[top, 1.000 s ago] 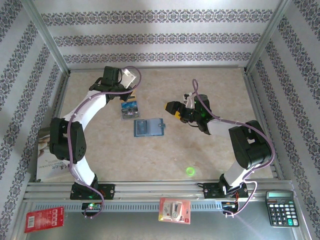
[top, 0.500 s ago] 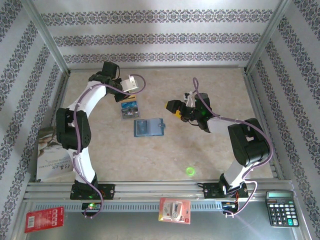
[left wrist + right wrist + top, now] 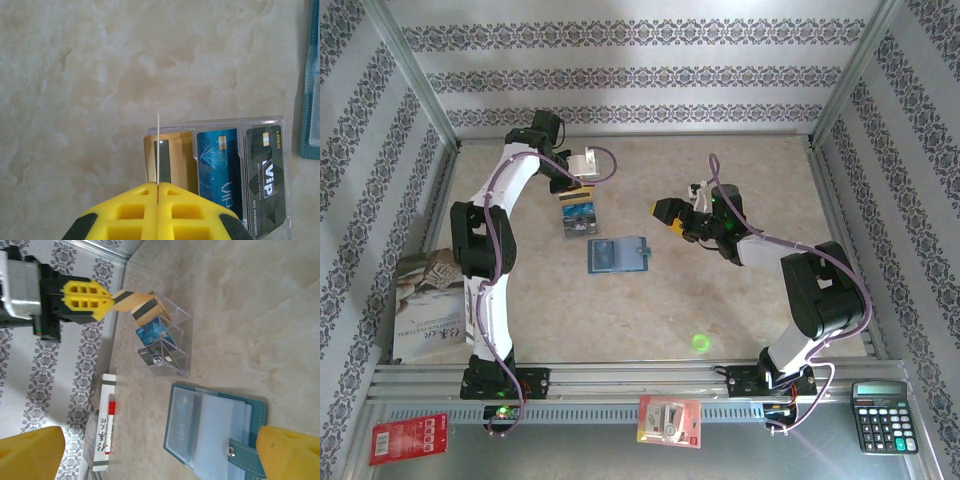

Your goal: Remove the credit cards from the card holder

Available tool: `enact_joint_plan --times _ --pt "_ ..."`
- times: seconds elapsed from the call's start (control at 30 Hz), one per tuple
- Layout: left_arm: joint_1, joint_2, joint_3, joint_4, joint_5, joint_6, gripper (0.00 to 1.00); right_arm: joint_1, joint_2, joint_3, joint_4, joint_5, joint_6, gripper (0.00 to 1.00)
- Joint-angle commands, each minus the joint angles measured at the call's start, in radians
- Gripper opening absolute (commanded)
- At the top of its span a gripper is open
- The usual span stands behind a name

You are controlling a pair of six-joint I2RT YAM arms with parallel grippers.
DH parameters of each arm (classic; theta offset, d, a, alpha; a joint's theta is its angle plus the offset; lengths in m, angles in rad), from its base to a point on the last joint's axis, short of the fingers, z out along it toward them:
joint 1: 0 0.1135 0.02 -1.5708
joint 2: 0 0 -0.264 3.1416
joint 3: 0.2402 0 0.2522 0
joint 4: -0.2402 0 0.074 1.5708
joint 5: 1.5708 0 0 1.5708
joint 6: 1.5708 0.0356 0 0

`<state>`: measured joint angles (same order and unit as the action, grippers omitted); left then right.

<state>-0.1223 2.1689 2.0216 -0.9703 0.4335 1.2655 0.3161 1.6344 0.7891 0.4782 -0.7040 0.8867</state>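
My left gripper carries the gold card with the dark stripe edge-first down into the clear rack's end section next. A gold card already sits there.
The slate-blue card holder (image 3: 619, 254) lies open on the table, a silvery card (image 3: 183, 420) showing in its clear sleeve (image 3: 215, 427). My left gripper (image 3: 158, 186) is shut on a gold card with a dark stripe (image 3: 134, 304), seen edge-on in its wrist view. It hangs above a clear rack (image 3: 578, 215) that holds a gold card (image 3: 170, 160), a blue card (image 3: 217, 160) and a dark VIP card (image 3: 265, 175). My right gripper (image 3: 670, 217) stands open to the right of the holder, nothing between its fingers (image 3: 30, 455).
A book (image 3: 425, 310) lies at the left edge with a white box and red marker (image 3: 105, 420) on it. A calculator (image 3: 881, 415) and two red-and-white packets (image 3: 408, 438) (image 3: 669, 420) sit on the front ledge. A green light spot (image 3: 700, 342) marks the table.
The left arm's elbow has swung back and to the right, and its gripper has edged towards the clear rack with the card. The right arm has hardly moved.
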Motion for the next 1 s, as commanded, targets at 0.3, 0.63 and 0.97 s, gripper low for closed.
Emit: enact_joint_plan --times 0.3,0.63,0.97 --pt "0.015 0.033 0.042 -0.102 0.002 0.059 0.00 0.023 -0.018 -0.007 -0.010 -0.005 -0.002 0.98" --pt "0.016 0.088 0.089 -0.119 -0.031 0.078 0.00 0.026 -0.021 -0.014 -0.018 -0.005 -0.006 0.98" --pt "0.026 0.103 0.124 -0.141 0.011 0.055 0.06 0.020 -0.014 -0.004 -0.016 -0.017 0.006 0.98"
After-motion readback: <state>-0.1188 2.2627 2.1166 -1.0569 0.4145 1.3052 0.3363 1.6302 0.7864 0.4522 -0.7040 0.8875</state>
